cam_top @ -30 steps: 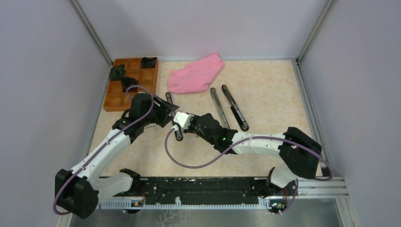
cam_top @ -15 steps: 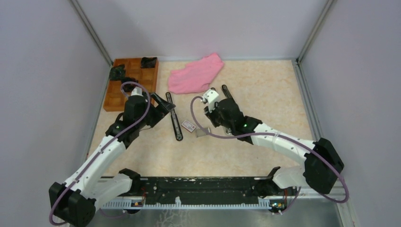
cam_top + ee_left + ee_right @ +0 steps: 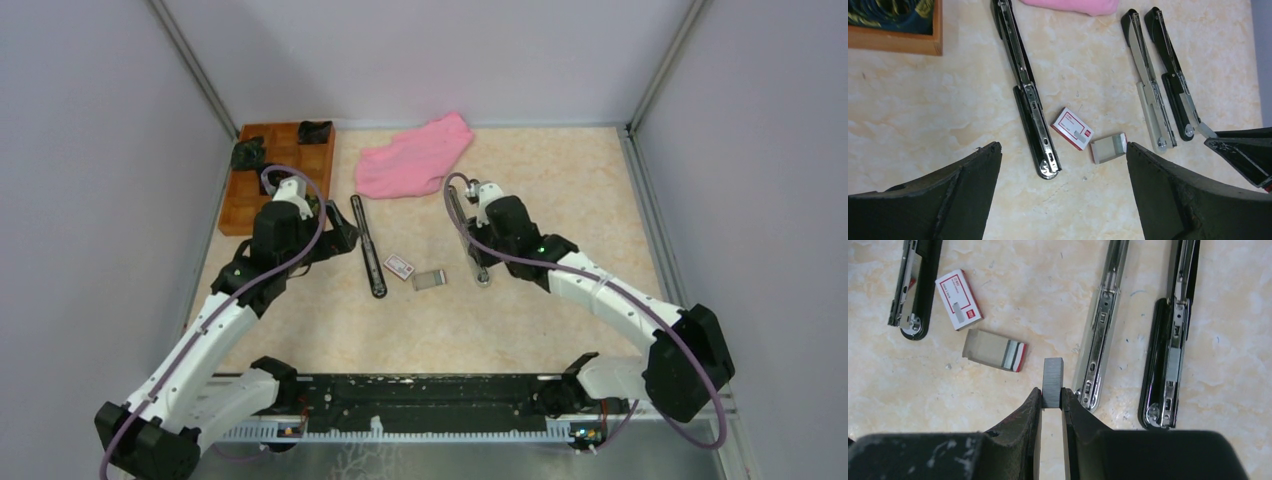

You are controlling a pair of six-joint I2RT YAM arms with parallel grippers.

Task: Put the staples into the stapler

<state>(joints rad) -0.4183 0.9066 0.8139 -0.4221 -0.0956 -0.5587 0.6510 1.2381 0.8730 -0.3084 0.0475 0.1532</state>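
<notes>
My right gripper holds the staples at a slant beside the silvery stapler. It will turn and shift in line, lower them onto the near part of the silvery stapler's open bar and release.
My right gripper (image 3: 1052, 396) is shut on the staples (image 3: 1052, 380), a small grey block held above the table just left of the near end of a silvery opened stapler (image 3: 1100, 325). A black opened stapler (image 3: 1170, 335) lies to its right. A third black opened stapler (image 3: 367, 245) lies further left. In the top view the right gripper (image 3: 482, 258) hovers over the two right staplers. My left gripper (image 3: 1063, 150) is wide open and empty, above the near end of the left stapler (image 3: 1028, 95).
A red-and-white staple box (image 3: 399, 266) and its grey inner sleeve (image 3: 430, 280) lie between the staplers. A pink cloth (image 3: 415, 155) lies at the back. A wooden compartment tray (image 3: 240, 215) with black parts stands at the back left. Walls enclose the table.
The two grippers were together at the staple box. The box and sleeve now lie on the table. My right gripper has moved right to the two staplers and my left has drawn back left.
</notes>
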